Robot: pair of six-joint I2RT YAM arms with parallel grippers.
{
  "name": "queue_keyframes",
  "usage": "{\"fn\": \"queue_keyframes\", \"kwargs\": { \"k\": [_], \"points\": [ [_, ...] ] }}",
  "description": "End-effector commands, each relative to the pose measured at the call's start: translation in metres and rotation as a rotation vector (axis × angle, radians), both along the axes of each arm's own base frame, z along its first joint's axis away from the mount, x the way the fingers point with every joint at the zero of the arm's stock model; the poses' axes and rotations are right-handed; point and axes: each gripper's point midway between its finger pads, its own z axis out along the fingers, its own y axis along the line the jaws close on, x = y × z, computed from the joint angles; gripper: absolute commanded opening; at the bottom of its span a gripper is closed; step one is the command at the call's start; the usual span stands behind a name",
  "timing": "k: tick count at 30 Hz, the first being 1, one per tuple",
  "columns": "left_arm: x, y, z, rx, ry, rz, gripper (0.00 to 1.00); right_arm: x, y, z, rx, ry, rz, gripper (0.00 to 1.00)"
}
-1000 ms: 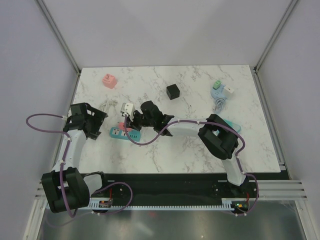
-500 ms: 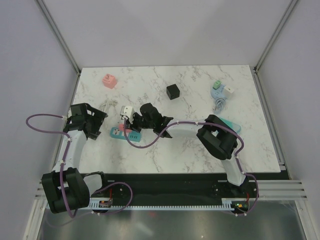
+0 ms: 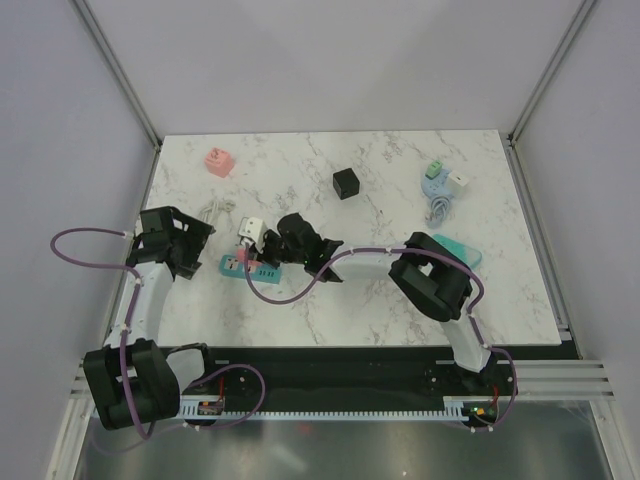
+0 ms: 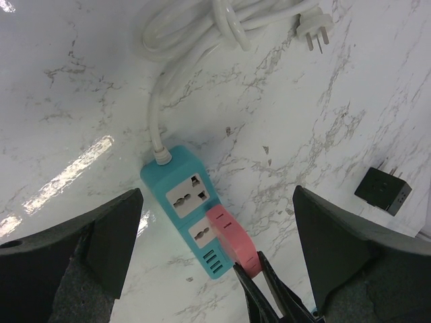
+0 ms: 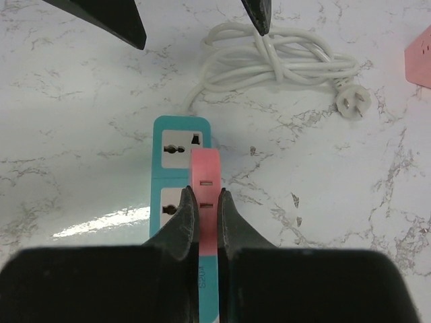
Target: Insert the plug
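Observation:
My left gripper moves outward past the white cord and down to close on the pink cube adapter [image 3: 219, 162] next, as it sits outward of the gripper and lower.
A teal power strip [image 3: 236, 265] lies at the left of the marble table, its white cord [image 5: 269, 57] coiled beyond it. My right gripper [image 5: 204, 202] is shut on a pink plug [image 5: 205, 167], which stands on edge along the strip's [image 5: 176, 142] right side by the second socket. Its prongs are hidden, so I cannot tell whether they sit in the socket. The left wrist view shows the plug [image 4: 232, 235] against the strip [image 4: 180, 192], pinched by the right fingertips [image 4: 259, 296]. My left gripper [image 4: 215, 192] hovers above the strip, open and holding nothing.
A pink cube adapter [image 3: 218, 160] sits at the back left and a black cube adapter [image 3: 346, 183] at mid-back. Blue, white and green adapters [image 3: 440, 178] with a cord are at the back right. A second teal strip [image 3: 465, 250] lies partly under the right arm.
The right gripper has lowered with the pink plug, onto the teal strip. The left arm has not moved.

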Motion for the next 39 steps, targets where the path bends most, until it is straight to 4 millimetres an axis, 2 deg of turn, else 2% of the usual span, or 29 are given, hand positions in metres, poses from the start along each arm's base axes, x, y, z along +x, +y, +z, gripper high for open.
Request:
{"fn": "queue_keyframes", "kwargs": {
  "k": [1,12,16,18,19,20,22,23,24,26,27,31,32,34,36,37,38,39],
  "points": [
    [0.004,0.007,0.010,0.047,-0.045,-0.001,1.00,-0.011,-0.019,-0.073,-0.198,0.112,-0.006,0.00],
    [0.002,0.013,0.013,0.078,-0.052,0.020,1.00,-0.017,-0.025,-0.094,-0.230,0.163,-0.012,0.00],
    [0.002,0.013,0.014,0.086,-0.055,0.012,1.00,-0.013,-0.025,-0.088,-0.237,0.159,-0.033,0.00],
    [0.003,0.015,0.016,0.109,-0.058,0.002,1.00,-0.010,-0.026,-0.082,-0.238,0.151,-0.047,0.06],
    [0.002,0.017,0.016,0.116,-0.058,0.004,1.00,-0.006,-0.026,-0.073,-0.228,0.135,-0.065,0.11],
    [0.002,0.018,0.017,0.125,-0.057,0.002,1.00,-0.004,-0.024,-0.067,-0.218,0.131,-0.071,0.21],
    [0.004,0.016,0.021,0.124,-0.067,-0.007,1.00,-0.001,-0.020,-0.044,-0.181,0.115,-0.078,0.33],
    [0.004,0.016,0.021,0.123,-0.069,-0.008,1.00,0.000,-0.017,-0.035,-0.166,0.112,-0.080,0.44],
    [0.004,0.015,0.021,0.123,-0.067,-0.012,1.00,0.001,-0.013,-0.017,-0.141,0.105,-0.079,0.49],
    [0.005,0.017,0.025,0.136,-0.074,-0.019,1.00,0.003,-0.009,0.003,-0.107,0.102,-0.077,0.62],
    [0.004,0.017,0.026,0.140,-0.076,-0.020,1.00,0.005,-0.005,0.023,-0.074,0.086,-0.076,0.64],
    [0.005,0.018,0.039,0.176,-0.106,-0.044,1.00,0.001,-0.001,0.066,0.001,0.076,-0.064,0.74],
    [0.006,0.018,0.043,0.185,-0.116,-0.053,1.00,-0.001,-0.003,0.082,0.025,0.071,-0.059,0.77],
    [0.011,0.014,0.052,0.195,-0.138,-0.091,1.00,-0.006,-0.008,0.095,0.042,0.084,-0.064,0.88],
    [0.018,0.007,0.065,0.201,-0.168,-0.153,1.00,-0.015,-0.023,0.111,0.070,0.108,-0.081,0.91],
    [0.025,0.002,0.065,0.217,-0.173,-0.211,1.00,-0.018,-0.029,0.117,0.081,0.114,-0.097,0.96],
    [0.031,-0.002,0.069,0.230,-0.186,-0.252,1.00,-0.025,-0.043,0.129,0.106,0.140,-0.125,0.98],
    [0.040,-0.009,0.081,0.247,-0.213,-0.301,0.98,-0.024,-0.054,0.133,0.114,0.145,-0.177,0.98]
  ]
}}
